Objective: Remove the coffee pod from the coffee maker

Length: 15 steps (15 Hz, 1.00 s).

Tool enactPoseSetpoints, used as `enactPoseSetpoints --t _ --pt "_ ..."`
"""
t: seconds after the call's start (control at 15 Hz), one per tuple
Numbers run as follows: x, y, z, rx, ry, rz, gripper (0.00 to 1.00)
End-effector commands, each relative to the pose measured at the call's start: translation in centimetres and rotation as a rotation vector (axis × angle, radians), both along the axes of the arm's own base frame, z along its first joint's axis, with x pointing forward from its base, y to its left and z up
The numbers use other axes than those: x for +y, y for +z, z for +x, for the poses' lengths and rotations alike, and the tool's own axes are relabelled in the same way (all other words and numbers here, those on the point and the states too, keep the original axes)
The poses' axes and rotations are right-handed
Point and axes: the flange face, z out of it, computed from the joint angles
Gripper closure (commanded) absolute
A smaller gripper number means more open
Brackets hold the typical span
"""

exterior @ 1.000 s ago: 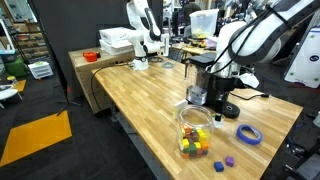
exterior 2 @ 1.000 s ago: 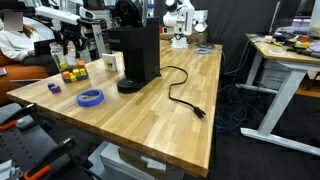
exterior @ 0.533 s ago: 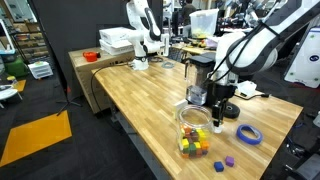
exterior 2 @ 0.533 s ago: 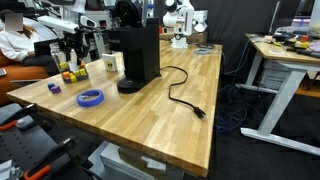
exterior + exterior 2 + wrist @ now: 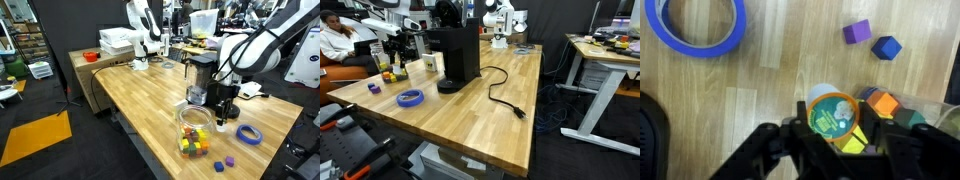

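Observation:
My gripper needs to lower the coffee pod (image 5: 832, 114) onto the table next, away from the jar, and then let go of it there.
The coffee pod (image 5: 832, 114), white with an orange rim and a green printed lid, sits between my gripper's (image 5: 834, 128) black fingers in the wrist view; the fingers are shut on it. In an exterior view my gripper (image 5: 222, 114) hangs low over the wooden table, just left of the tall black coffee maker (image 5: 200, 80) and above the clear jar of coloured blocks (image 5: 195, 135). The coffee maker also shows in an exterior view (image 5: 455, 52). The pod itself can be made out in one exterior view.
A blue tape ring (image 5: 702, 25) lies on the table and shows in both exterior views (image 5: 249, 134) (image 5: 411, 98). Loose purple (image 5: 855, 32) and blue (image 5: 886, 47) blocks lie nearby. The machine's black power cord (image 5: 502, 95) snakes across the table (image 5: 470, 130).
My gripper has moved a little down, towards the table beside the jar, with the pod in it.

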Motion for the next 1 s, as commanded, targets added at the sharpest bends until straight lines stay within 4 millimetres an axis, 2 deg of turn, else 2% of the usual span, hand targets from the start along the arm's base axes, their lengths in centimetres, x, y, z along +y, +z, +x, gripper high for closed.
enactPoseSetpoints --t 0.0,0.13,0.2,0.6,0.67,0.93 --pt "-1.4 -0.1 -0.2 -0.014 -0.048 0.009 0.72" --pt "-1.8 -0.6 -0.3 -0.002 -0.063 0.014 0.72" --pt "-1.5 -0.6 0.0 0.015 -0.033 -0.004 0.47" --pt "-1.6 -0.8 -0.1 0.018 -0.044 0.001 0.47" --pt "-1.6 -0.8 0.0 0.017 -0.041 -0.003 0.72" --pt "-2.4 -1.4 0.9 -0.006 -0.03 -0.025 0.72"
